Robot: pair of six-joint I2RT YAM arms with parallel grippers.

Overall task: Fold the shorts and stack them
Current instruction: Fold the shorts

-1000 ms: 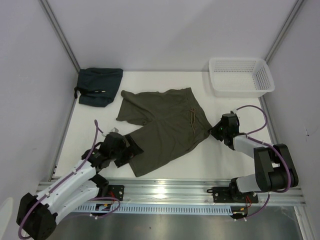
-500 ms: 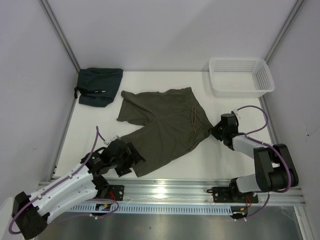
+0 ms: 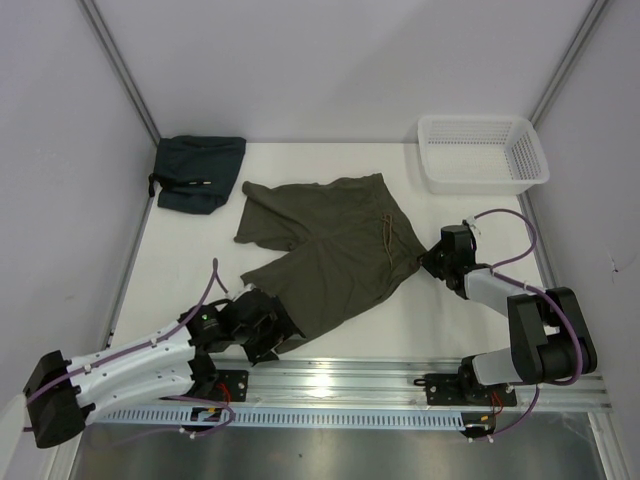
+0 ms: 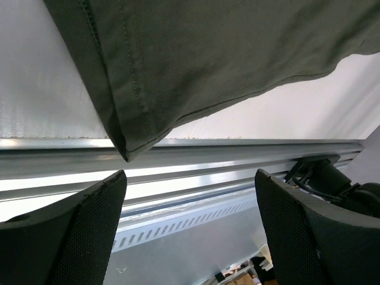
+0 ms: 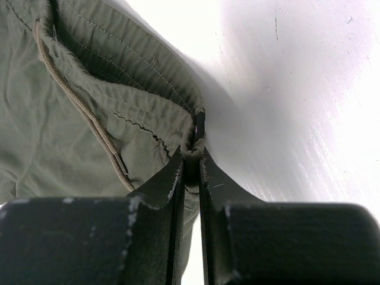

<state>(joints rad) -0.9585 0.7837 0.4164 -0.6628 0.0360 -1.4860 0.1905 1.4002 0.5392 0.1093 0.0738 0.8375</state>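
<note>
My left gripper shifts sideways and comes down next onto the near leg's bottom corner (image 4: 129, 148), which lies below it and to its left in the wrist view.
The olive-green shorts (image 3: 330, 245) lie spread flat in the middle of the white table, waist to the right with a brownish drawstring (image 3: 386, 240). My right gripper (image 3: 428, 263) is shut on the waistband's near corner; the right wrist view shows the bunched hem (image 5: 193, 151) pinched between the jaws, with the drawstring (image 5: 77, 104) beside it. My left gripper (image 3: 283, 338) is open and empty at the near leg's bottom corner. In the left wrist view that leg corner (image 4: 127, 148) hangs just above the open fingers (image 4: 83, 225).
A folded dark teal garment (image 3: 198, 170) lies at the back left. A white plastic basket (image 3: 480, 152) stands at the back right. The aluminium rail (image 3: 340, 375) runs along the table's near edge, right under the left gripper.
My left arm has swung down and to the right, from the left side of the near leg to its bottom corner at the table's edge. The right gripper has stayed put.
</note>
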